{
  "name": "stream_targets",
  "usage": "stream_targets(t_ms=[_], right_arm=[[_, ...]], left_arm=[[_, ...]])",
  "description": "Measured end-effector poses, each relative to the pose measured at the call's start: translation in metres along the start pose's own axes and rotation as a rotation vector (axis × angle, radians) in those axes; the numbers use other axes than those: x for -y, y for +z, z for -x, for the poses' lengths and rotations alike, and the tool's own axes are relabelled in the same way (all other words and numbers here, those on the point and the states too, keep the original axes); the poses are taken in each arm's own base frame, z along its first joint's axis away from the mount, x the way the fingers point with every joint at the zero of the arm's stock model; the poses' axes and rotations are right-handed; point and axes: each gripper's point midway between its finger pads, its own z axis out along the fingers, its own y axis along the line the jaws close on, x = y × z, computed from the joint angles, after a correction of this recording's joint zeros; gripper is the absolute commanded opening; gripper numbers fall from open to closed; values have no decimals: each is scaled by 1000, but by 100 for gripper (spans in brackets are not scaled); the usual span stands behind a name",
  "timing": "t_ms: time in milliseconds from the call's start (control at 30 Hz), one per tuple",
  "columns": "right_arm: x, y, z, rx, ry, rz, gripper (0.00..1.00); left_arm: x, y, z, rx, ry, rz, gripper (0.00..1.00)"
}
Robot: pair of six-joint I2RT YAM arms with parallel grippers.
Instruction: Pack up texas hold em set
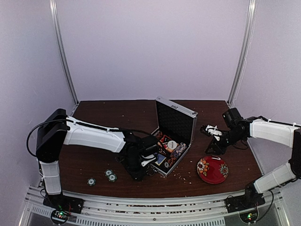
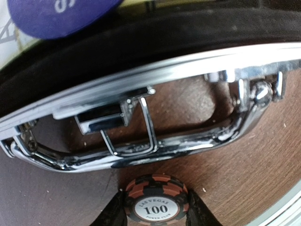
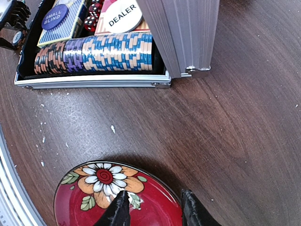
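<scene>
I need to lift my left gripper past the handle, then lower the chip and let go of it at the row's near end (image 1: 166, 165), since matching black-and-orange chips end the row.
The silver briefcase (image 1: 175, 123) stands open mid-table, lid upright. In the right wrist view its tray holds a row of striped chips (image 3: 94, 54), a white DEALER button (image 3: 122, 14) and the blue card deck box (image 3: 66, 26). My left gripper (image 1: 145, 163) is low at the case's front edge, shut on a black-and-orange "100" poker chip (image 2: 156, 195) just before the chrome handle (image 2: 141, 150). Three loose chips (image 1: 108, 173) lie on the table to the left. My right gripper (image 1: 210, 130) hovers right of the case, open and empty (image 3: 154, 197).
A red floral bowl (image 1: 212, 169) sits at the front right, directly under the right fingers (image 3: 117, 207). White crumbs dot the brown table (image 1: 235, 113) near the case. Metal rails run along the near edge.
</scene>
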Motion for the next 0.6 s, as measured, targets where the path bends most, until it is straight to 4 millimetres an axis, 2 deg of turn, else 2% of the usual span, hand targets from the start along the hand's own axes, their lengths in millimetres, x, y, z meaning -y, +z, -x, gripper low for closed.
stream_targets(t_ms=[267,600], right_arm=[[0,0,0,-1,0,1,37],[-1,0,-1,-3,2,2,38]], left_arm=[[0,-1,0,2,4,-1,25],[6,-8,-1,23,25,-36,24]])
